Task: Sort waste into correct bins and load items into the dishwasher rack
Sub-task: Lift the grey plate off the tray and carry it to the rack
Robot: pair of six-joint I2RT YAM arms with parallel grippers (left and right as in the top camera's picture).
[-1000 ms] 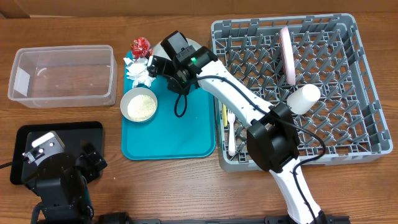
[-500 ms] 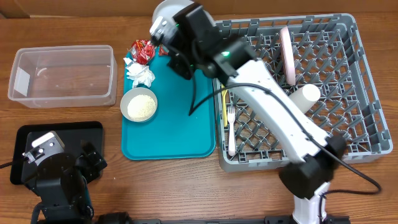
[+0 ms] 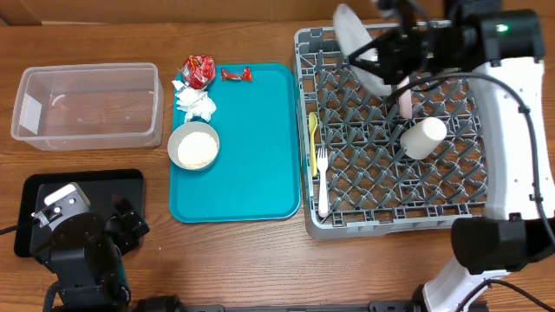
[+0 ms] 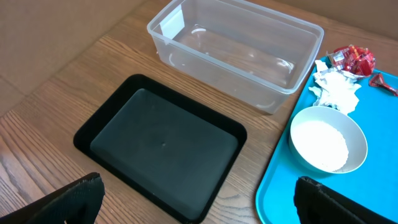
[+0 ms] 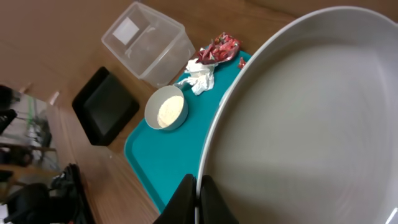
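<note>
Next, my right gripper lowers the pale grey plate and releases its rim among the rack's empty wires (image 3: pixel 362 99) beside the standing pink plate, since those pegs lie below.
My right gripper (image 5: pixel 199 199) is shut on the rim of the pale grey plate (image 5: pixel 311 124) and holds it tilted in the air over the back left of the grey dishwasher rack (image 3: pixel 512 186); the plate also shows in the overhead view (image 3: pixel 357 45). A pink plate (image 3: pixel 403 102) stands in the rack, with a white cup (image 3: pixel 423 137), a yellow spoon (image 3: pixel 313 139) and a white fork (image 3: pixel 322 184). On the teal tray (image 3: pixel 251 165) are a cream bowl of white grains (image 3: pixel 194 146), crumpled tissue (image 3: pixel 197 103) and red wrappers (image 3: pixel 199 69). My left gripper (image 4: pixel 199 205) is open and empty.
The clear tub (image 3: pixel 87 104) stands empty at the back left. The black tray (image 4: pixel 161 146) lies empty in front of it, partly under my left arm (image 3: pixel 82 251) in the overhead view. A small red wrapper (image 3: pixel 235 74) lies at the teal tray's back edge.
My right arm has swung right and up with the grey plate, from the teal tray's back edge to above the rack. The small red wrapper now shows. The left arm has not moved.
</note>
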